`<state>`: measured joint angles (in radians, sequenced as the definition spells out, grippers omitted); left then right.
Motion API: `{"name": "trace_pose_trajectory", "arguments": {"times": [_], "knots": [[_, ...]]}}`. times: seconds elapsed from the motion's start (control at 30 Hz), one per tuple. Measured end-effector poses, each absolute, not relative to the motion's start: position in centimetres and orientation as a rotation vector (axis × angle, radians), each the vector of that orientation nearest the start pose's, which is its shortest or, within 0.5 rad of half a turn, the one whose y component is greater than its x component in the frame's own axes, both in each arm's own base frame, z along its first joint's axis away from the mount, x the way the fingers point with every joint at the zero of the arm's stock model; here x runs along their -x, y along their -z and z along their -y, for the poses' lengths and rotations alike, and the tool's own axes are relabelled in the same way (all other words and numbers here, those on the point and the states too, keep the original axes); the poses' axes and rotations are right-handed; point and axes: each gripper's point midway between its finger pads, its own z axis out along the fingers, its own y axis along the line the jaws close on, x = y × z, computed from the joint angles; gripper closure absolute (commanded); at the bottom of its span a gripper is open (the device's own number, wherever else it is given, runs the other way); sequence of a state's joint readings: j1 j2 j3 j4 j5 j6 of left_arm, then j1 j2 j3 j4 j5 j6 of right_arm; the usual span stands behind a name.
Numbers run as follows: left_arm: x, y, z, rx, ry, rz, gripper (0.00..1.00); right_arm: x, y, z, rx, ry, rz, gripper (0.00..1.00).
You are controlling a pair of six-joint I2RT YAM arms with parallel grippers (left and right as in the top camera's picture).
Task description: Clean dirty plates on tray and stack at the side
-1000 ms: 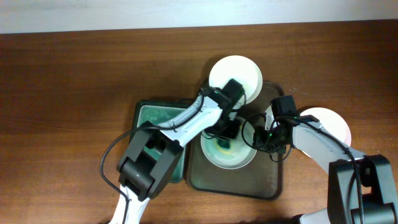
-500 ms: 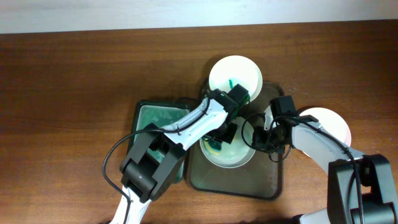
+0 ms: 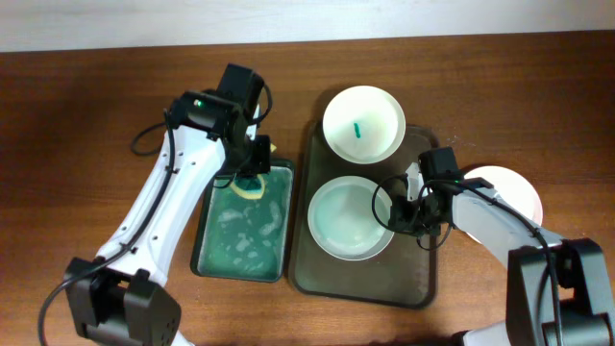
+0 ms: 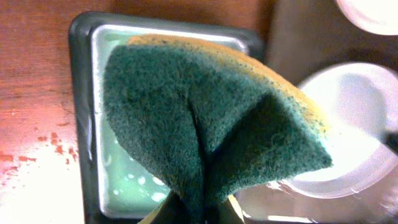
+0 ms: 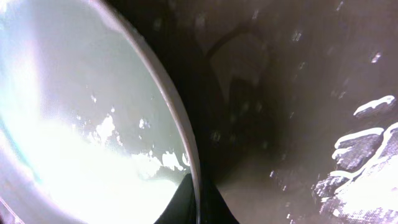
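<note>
The robot's right hand is going to lift the smear-free plate over to the right in the overhead view and let go of it on top of the third plate (image 3: 513,190).
The dark tray (image 3: 420,279) holds two white plates. The far plate (image 3: 363,125) has a green smear in its middle. The near plate (image 3: 346,219) looks wet and without a smear; it also shows in the right wrist view (image 5: 81,112). My right gripper (image 3: 396,211) is shut on that plate's right rim (image 5: 196,193). A third white plate (image 3: 514,190) lies on the table right of the tray, partly under my right arm. My left gripper (image 3: 252,173) is shut on the green and yellow sponge (image 4: 205,124) above the green tub (image 3: 240,231).
The green tub (image 4: 87,74) holds soapy water and stands left of the tray, touching it. Brown wooden table (image 3: 86,144) lies all around. The tray (image 5: 298,93) is wet with foam patches.
My left arm has lifted the sponge off the near plate and swung it left over the green tub. The near plate's green smear is gone. The right arm has held still.
</note>
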<state>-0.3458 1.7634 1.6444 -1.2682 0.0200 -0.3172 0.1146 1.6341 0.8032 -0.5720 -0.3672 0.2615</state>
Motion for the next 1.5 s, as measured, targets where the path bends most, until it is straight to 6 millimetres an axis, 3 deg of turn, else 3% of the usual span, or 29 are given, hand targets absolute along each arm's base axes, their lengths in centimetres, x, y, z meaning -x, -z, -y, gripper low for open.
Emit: {"name": "trace_pose_trajectory", "arguments": {"times": [0.03, 0.07, 0.13, 0.17, 0.23, 0.33, 0.47, 0.63, 0.67, 0.77, 0.97, 1.5], "knots": [[-34.3, -15.2, 12.4, -0.041, 0.102, -2.978, 1.0, -27.3, -0.9, -9.4, -0.171, -0.588, -2.989, 0.96], [-34.4, -12.7, 11.8, -0.028, 0.089, -2.981, 1.0, -27.2, -2.2, -9.4, -0.15, -0.572, -2.961, 0.96], [-32.4, -7.7, 10.8, -0.019, 0.047, -3.067, 0.96, -26.8, -5.4, -8.6, -0.119, -0.456, -2.89, 0.96], [-32.1, -6.2, 10.9, -0.02, 0.067, -3.064, 0.8, -26.5, -6.8, -7.9, -0.118, -0.379, -2.858, 0.96], [-31.3, -5.0, 11.0, -0.028, 0.087, -3.085, 0.69, -26.0, -8.2, -6.2, -0.142, -0.215, -2.825, 0.96], [-31.4, -5.0, 11.3, -0.037, 0.114, -3.081, 0.61, -25.9, -10.9, -4.5, -0.137, 0.052, -2.743, 0.96], [-31.1, -5.4, 11.4, 0.003, 0.205, -3.111, 0.53, -26.7, -14.6, -5.1, 0.003, 0.327, -2.571, 0.96], [-32.1, -8.5, 10.4, 0.088, 0.281, -3.061, 0.18, -26.4, -17.6, -7.1, 0.182, 0.577, -2.34, 0.96], [-32.2, -9.4, 10.3, 0.087, 0.293, -3.031, 0.0, -26.3, -18.3, -7.6, 0.212, 0.607, -2.294, 0.96], [-32.4, -11.9, 10.5, 0.072, 0.325, -2.958, 0.01, -26.2, -20.6, -8.4, 0.268, 0.719, -2.135, 0.96], [-32.4, -11.9, 10.5, 0.071, 0.325, -2.958, 0.01, -25.6, -22.8, -9.9, 0.382, 0.817, -1.981, 0.96], [-32.4, -11.9, 10.5, 0.071, 0.325, -2.958, 0.01, -25.7, -23.2, -9.7, 0.426, 0.867, -1.959, 0.96]]}}
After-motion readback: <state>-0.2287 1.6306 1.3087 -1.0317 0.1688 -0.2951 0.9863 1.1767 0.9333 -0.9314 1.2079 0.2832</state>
